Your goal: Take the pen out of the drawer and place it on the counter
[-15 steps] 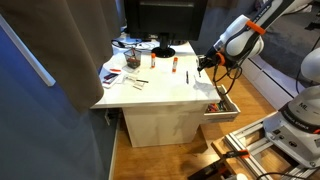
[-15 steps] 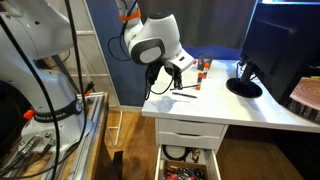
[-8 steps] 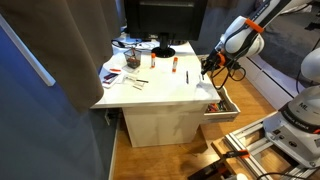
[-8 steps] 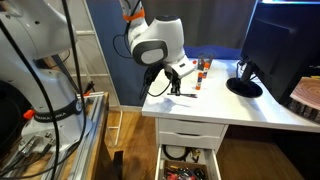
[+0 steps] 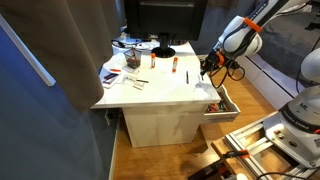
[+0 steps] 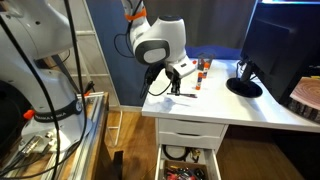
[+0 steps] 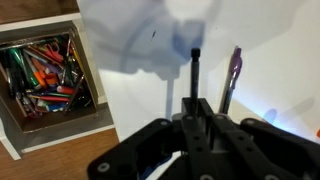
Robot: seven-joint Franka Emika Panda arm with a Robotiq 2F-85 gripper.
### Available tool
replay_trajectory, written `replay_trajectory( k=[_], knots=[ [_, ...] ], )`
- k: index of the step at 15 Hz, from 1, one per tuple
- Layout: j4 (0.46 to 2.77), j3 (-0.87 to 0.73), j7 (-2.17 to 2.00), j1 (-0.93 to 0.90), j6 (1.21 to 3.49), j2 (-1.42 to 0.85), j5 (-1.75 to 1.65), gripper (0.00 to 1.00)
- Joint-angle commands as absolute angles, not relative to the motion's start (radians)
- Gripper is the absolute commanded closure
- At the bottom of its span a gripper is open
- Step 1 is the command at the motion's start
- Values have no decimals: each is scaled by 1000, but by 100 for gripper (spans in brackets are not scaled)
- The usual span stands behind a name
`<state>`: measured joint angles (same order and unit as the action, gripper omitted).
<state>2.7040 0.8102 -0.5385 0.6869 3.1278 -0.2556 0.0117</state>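
Observation:
Next, my gripper moves down and across toward the second pen, to the bare white counter beside it, since the dark pen still hangs above the counter.
My gripper (image 5: 208, 66) (image 6: 171, 88) hangs just above the white counter (image 5: 165, 88) (image 6: 240, 108), near its edge by the open drawer (image 5: 224, 104). It is shut on a slim black pen (image 7: 195, 70) that sticks out straight from between the fingers (image 7: 197, 105), tip close to the counter. In the wrist view a purple pen (image 7: 232, 80) lies beside it on the white top. The drawer (image 7: 40, 125) holds several coloured pens.
A black monitor (image 5: 165, 20) (image 6: 285, 40) on a round stand (image 6: 243, 86) fills the back of the counter. Small bottles (image 6: 202, 68) and papers with clutter (image 5: 125, 65) lie on it. An aluminium frame (image 5: 260, 140) stands beside the desk.
My gripper, still holding the pen, has shifted slightly over the counter edge and the pen now points more steeply down. Nothing else moved.

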Motion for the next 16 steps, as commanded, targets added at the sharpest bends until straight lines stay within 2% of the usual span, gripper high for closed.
replay_trajectory(
  k=[1, 8, 9, 16],
  knots=[
    [2685, 833, -539, 703, 3087, -276, 20, 98],
    [2583, 829, -622, 676, 2909, -303, 37, 98],
    [2563, 734, -514, 548, 2899, -277, 200, 98],
    [2470, 388, -439, 165, 2860, -317, 392, 98]
  ],
)
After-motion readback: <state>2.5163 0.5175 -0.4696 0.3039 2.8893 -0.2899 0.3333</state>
